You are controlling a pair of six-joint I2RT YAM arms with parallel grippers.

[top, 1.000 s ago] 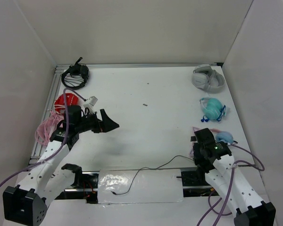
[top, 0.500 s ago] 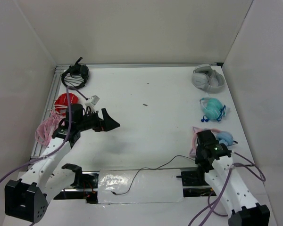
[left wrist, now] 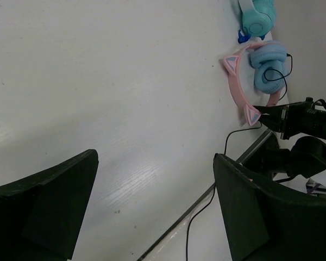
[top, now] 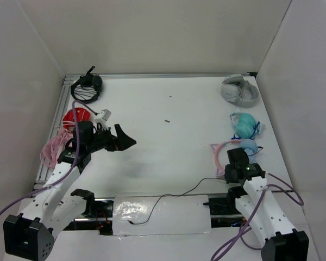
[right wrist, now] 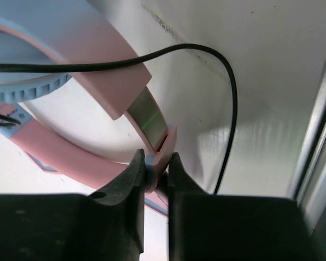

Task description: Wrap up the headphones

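Note:
The left gripper should move a little to the right and close on the headband (top: 216,158) between the cat ears next, once the right gripper has brought the headphones to the middle of the table.
The headphones (top: 248,147) lie at the right side of the table, with a pink cat-eared headband (top: 216,158) and light blue ear cups. My right gripper (top: 228,173) is shut on the near end of the headband (right wrist: 156,163), which is pinched between both fingers. The thin black cable (top: 179,193) trails left from there over the table's near edge. In the right wrist view the cable (right wrist: 230,103) loops beside the jaws. My left gripper (top: 127,142) hangs open over the table's left middle, its fingers wide apart and holding nothing (left wrist: 155,209). The left wrist view shows the headphones (left wrist: 263,68) far off.
All-turquoise headphones (top: 243,125) and grey-white headphones (top: 239,89) lie behind the held pair. Black (top: 87,87), red (top: 76,117) and pink (top: 51,149) headphones sit along the left edge. A clear plastic sheet (top: 163,215) covers the near rail.
My right gripper has shut on the pink headband and shifted it a little left and back. The left arm has barely shifted and stays open.

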